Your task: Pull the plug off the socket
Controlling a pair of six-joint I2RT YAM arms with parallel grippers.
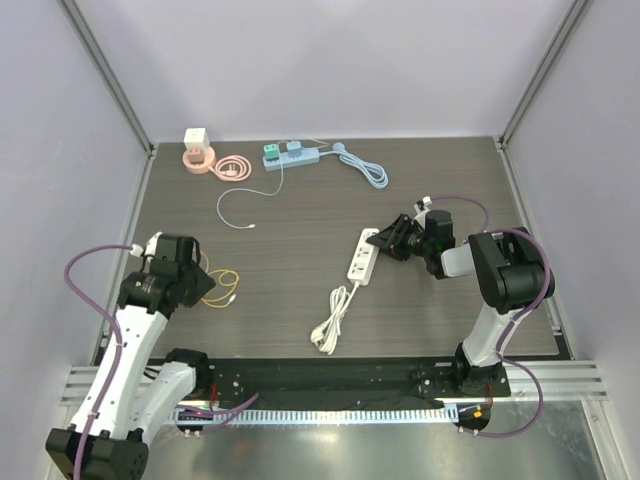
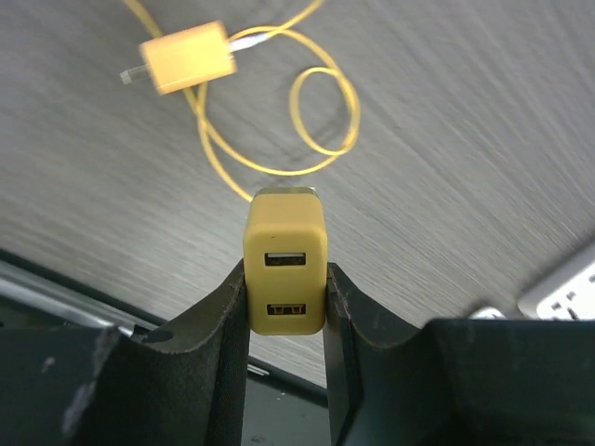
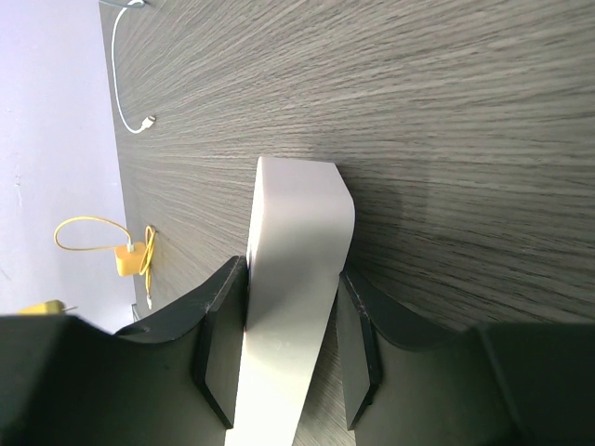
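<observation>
The plug is already off the socket strip, so the robot's left gripper needs to lower it onto the bare tabletop below it, beside the looped yellow cable, and let go.
My left gripper (image 2: 285, 275) is shut on a yellow two-port USB plug (image 2: 285, 279), held above the dark table, apart from the socket strip; in the top view the gripper (image 1: 203, 279) sits at the left. The white socket strip (image 1: 362, 255) lies at mid-table, with no plug showing in it. My right gripper (image 1: 388, 240) is shut on its far end. In the right wrist view the gripper (image 3: 290, 271) has both pads against the sides of the strip (image 3: 296, 232).
A second yellow charger (image 2: 186, 58) with a looped yellow cable (image 2: 321, 121) lies under the left gripper. The strip's white cord (image 1: 332, 320) trails towards the front. At the back are a blue strip (image 1: 290, 153), a pink coil (image 1: 225, 168), and a white cable (image 1: 240, 205).
</observation>
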